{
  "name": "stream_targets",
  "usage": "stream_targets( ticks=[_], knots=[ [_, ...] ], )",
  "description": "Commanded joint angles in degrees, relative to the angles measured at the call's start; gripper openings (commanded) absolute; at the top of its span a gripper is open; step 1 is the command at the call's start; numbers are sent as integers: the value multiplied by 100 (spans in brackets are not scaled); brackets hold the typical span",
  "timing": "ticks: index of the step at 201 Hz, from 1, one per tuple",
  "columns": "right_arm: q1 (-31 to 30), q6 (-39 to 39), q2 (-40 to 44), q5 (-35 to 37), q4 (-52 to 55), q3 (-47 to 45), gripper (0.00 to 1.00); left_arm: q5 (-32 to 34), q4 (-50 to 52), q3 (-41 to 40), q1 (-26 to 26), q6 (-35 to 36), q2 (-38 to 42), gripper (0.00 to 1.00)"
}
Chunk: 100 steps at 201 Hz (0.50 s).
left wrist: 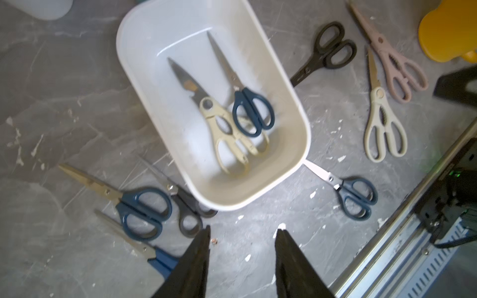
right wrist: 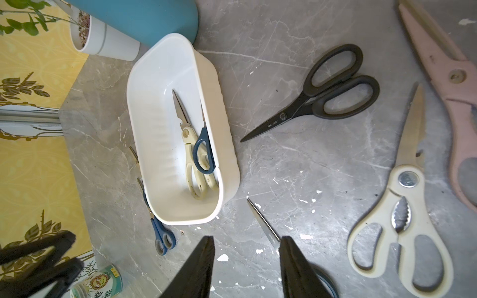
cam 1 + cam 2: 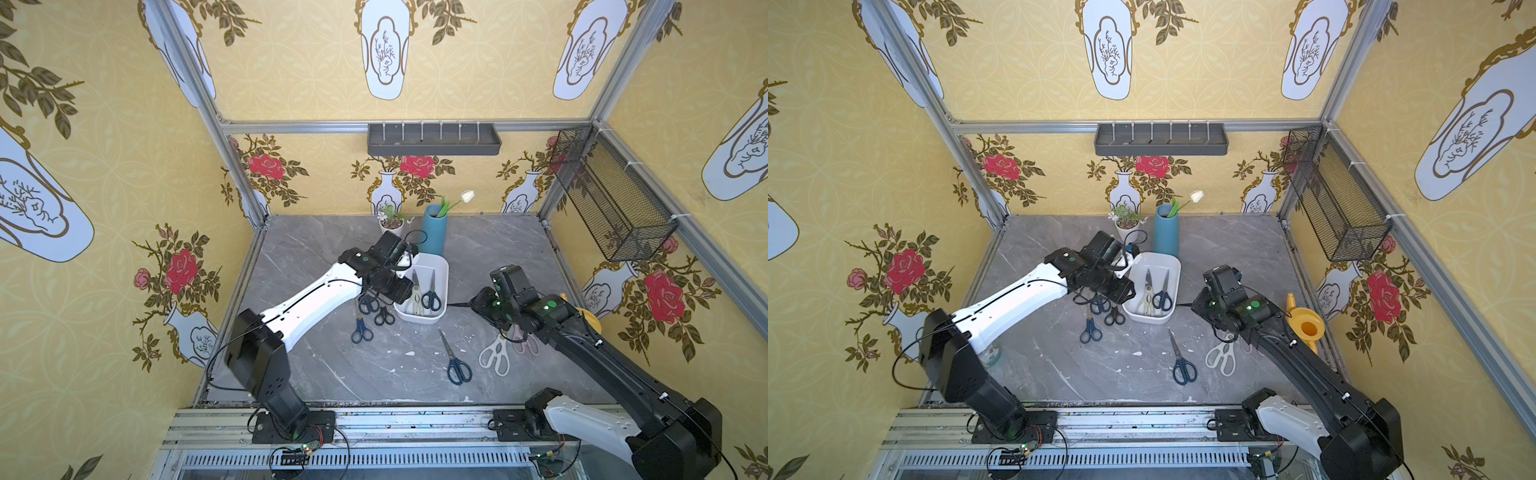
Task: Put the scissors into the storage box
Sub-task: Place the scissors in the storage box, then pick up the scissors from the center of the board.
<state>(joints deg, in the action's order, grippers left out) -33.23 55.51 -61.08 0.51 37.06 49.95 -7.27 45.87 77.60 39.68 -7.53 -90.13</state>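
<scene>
I need to lower my left gripper next, away from the box [image 3: 443, 266], onto its outer loop [image 3: 357, 336], as the near blue pair's handle is down there with clear tabletop beside it.
The white storage box [image 3: 443, 266] [image 1: 124, 51] stands mid-table and holds cream-handled shears [image 1: 227, 134] and dark blue scissors [image 1: 251, 113]. My left gripper [image 1: 244, 229] hovers over the table near the box's front end, open and empty. To the box's left lie blue scissors [image 3: 361, 330] and black-handled ones [image 3: 384, 318]. My right gripper [image 2: 247, 237] is open and empty to the box's right, above the blade of another blue pair [image 2: 263, 224]. Black scissors [image 2: 322, 95], cream shears [image 2: 397, 219] and pink shears [image 2: 451, 90] lie around it.
A teal vase [image 3: 432, 230] and a small potted plant [image 3: 391, 222] stand just behind the box. A yellow watering can [image 3: 1306, 326] sits at the right wall. A grey wall tray [image 3: 432, 139] and a black mesh basket [image 3: 611, 195] hang above.
</scene>
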Motion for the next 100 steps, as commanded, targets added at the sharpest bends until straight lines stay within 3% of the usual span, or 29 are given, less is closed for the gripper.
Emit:
stream_targets(
  ticks=[1,19,38,73,87,100],
  knots=[
    [4,79,-11,28,-423,-48,47,108,116,-880,-499,193,503,45],
    [7,120,-73,13,-615,-96,47,101,164,-1521,-971,145,788,44],
    [-2,165,-181,13,-767,-89,47,252,171,-1966,-1041,253,850,44],
    [-166,267,-333,87,-937,-3,47,336,422,-1783,-1156,482,347,42],
    [-285,301,-367,211,-891,72,47,-104,721,-1603,-1340,1069,92,42],
    [-403,354,-365,339,-841,96,47,84,785,-1575,-1356,1752,26,42]
  ],
)
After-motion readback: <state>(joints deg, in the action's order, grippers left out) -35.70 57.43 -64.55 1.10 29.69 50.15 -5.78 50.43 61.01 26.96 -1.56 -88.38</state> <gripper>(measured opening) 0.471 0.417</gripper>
